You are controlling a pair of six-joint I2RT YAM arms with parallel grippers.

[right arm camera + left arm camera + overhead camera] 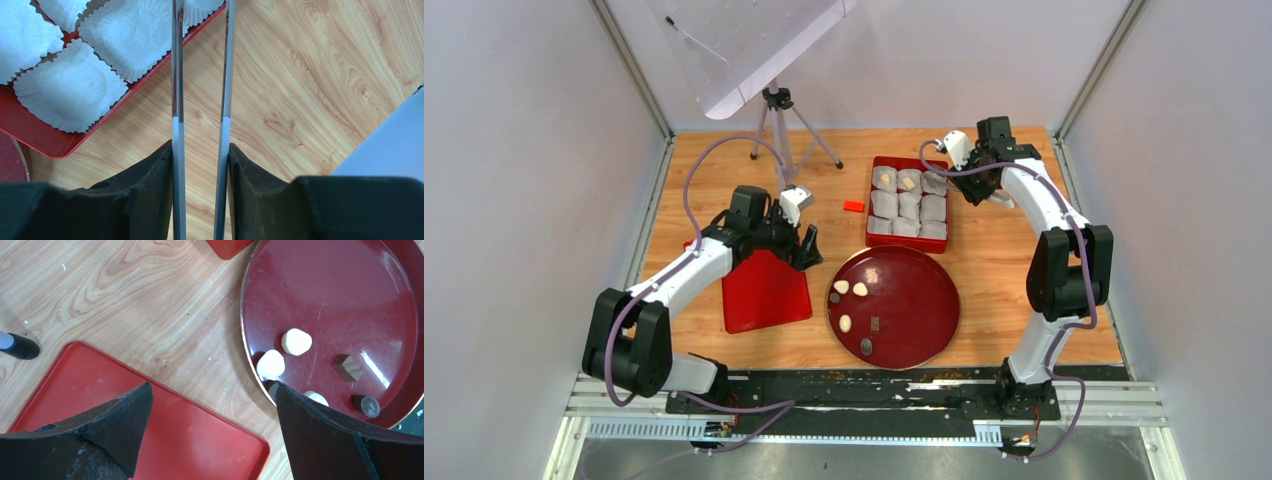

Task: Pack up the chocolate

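Observation:
The plate's still uncupped inner white piece (860, 289) lies back and left of my right gripper in the top view: I should swing toward it, turning, and let the tongs spread open while still holding them.
Several chocolate pieces lie at the left of the round dark red plate (944, 330): cream-white ones (860, 289) and dark ones (866, 346). In the left wrist view they show as white pieces (296, 341) and a brown square (348, 367). Two white pieces (887, 180) sit in paper cups in the red box (871, 205). My left gripper (212, 390) is open and empty, low over the red lid (175, 430), just left of the plate (350, 290). My right gripper (200, 150) holds metal tongs (176, 100) beside the box's edge (60, 147), with empty cups (70, 92) nearby.
A small orange-red block (853, 206) lies left of the box. A camera tripod (779, 130) stands at the back left, with one foot (20, 346) near the lid. A clear panel hangs above the back. Walls close in on both sides.

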